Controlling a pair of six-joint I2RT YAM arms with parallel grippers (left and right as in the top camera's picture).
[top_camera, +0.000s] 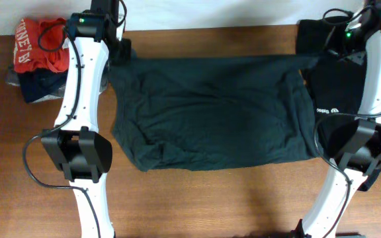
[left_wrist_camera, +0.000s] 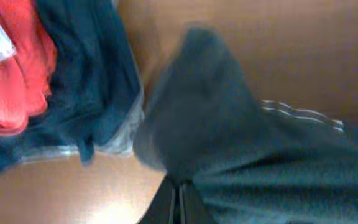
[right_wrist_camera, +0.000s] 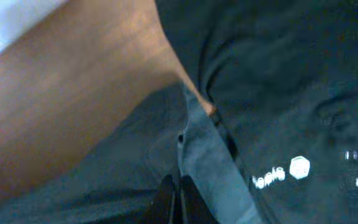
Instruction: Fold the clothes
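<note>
The rest of the shirt lies spread out flat. My right gripper will next go down and move back over the shirt's edge beside the black clothes to let go of the shirt's corner.
A black T-shirt (top_camera: pixel 210 112) is stretched flat across the middle of the table, its top edge pulled taut between both grippers. My left gripper (top_camera: pixel 120 55) is shut on the shirt's far left corner; the left wrist view shows the closed fingers (left_wrist_camera: pixel 179 205) pinching the dark cloth (left_wrist_camera: pixel 260 168). My right gripper (top_camera: pixel 330 51) is shut on the far right corner; the right wrist view shows the closed fingers (right_wrist_camera: pixel 178 200) with the cloth (right_wrist_camera: pixel 104 174) bunched between them.
A pile with a red garment (top_camera: pixel 42 43) over navy (top_camera: pixel 42 82) and grey clothes sits at the far left, also in the left wrist view (left_wrist_camera: pixel 11 68). Black garments with a small white logo (top_camera: pixel 339 82) lie at the far right (right_wrist_camera: pixel 284 93). The wooden table (top_camera: pixel 210 198) shows in front.
</note>
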